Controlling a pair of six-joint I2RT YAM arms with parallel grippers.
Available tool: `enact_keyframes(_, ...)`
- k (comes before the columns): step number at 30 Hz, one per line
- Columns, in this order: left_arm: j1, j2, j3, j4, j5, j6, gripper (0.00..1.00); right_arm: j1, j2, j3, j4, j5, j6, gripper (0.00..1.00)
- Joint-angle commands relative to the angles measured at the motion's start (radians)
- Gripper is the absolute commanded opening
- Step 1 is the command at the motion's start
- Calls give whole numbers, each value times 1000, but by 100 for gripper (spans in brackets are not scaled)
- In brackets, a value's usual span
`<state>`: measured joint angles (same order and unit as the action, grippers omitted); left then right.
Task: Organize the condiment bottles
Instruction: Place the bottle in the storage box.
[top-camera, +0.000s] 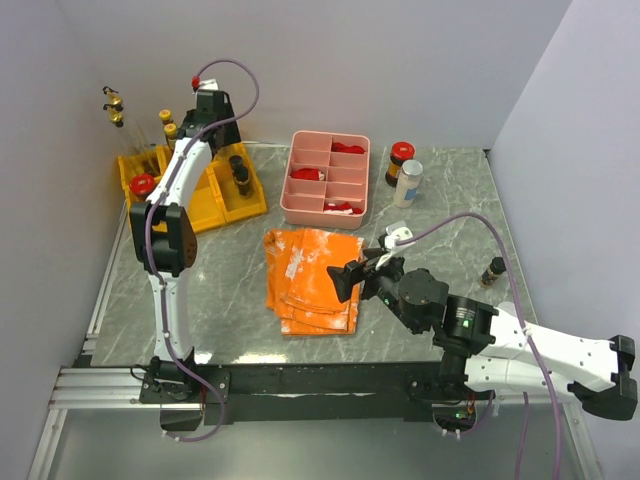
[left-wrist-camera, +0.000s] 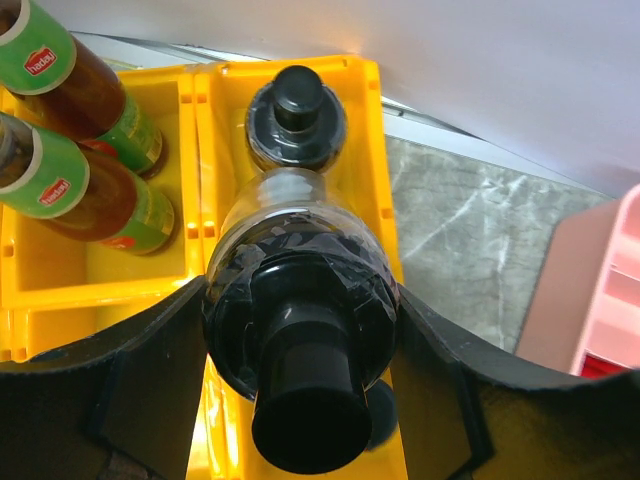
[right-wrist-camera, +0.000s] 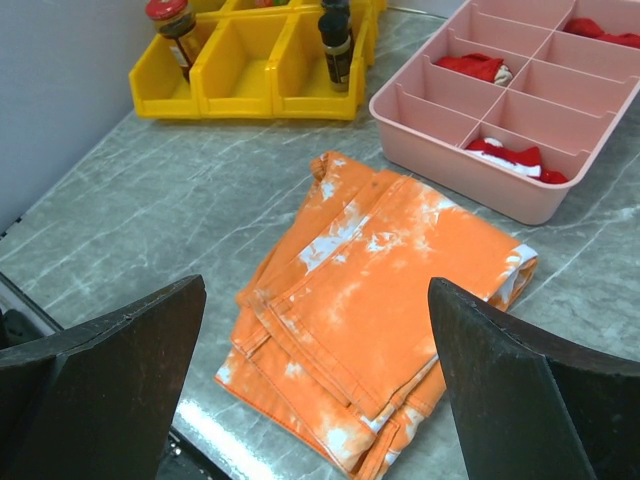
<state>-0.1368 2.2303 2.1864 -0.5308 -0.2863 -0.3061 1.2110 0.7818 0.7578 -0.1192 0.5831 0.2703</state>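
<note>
I will lower my left gripper next, slightly toward the pink tray, to put the dark bottle in the yellow bin's gap between the standing bottles.
My left gripper (left-wrist-camera: 300, 335) is shut on a dark bottle (left-wrist-camera: 298, 270) with a black cap, its jaws pressed to both sides of the shoulder. It holds the bottle upright over a yellow bin (left-wrist-camera: 372, 130). Behind it in the same bin stands another black-capped bottle (left-wrist-camera: 296, 115). Two amber bottles with green labels (left-wrist-camera: 88, 90) lean in the bin to the left. From above, the left gripper (top-camera: 222, 135) sits at the yellow bins (top-camera: 228, 205). My right gripper (top-camera: 348, 280) is open and holds nothing above the orange cloth (top-camera: 315, 265).
A red-capped jar (top-camera: 401, 160), a white bottle with a silver cap (top-camera: 408, 183) and a small dark bottle (top-camera: 493, 270) stand on the right of the table. The pink divided tray (top-camera: 328, 205) lies in the middle at the back. Another red-capped jar (top-camera: 143, 183) sits in the leftmost bin.
</note>
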Motion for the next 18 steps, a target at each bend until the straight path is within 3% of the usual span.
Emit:
enact_keyframes(1,11,11,53,87,35,24,1,-2,16,31,58,37,-23,100)
enact_keyframes(18,19,91,81,150,29,50,1,-4,36,26,70,72,-40,100)
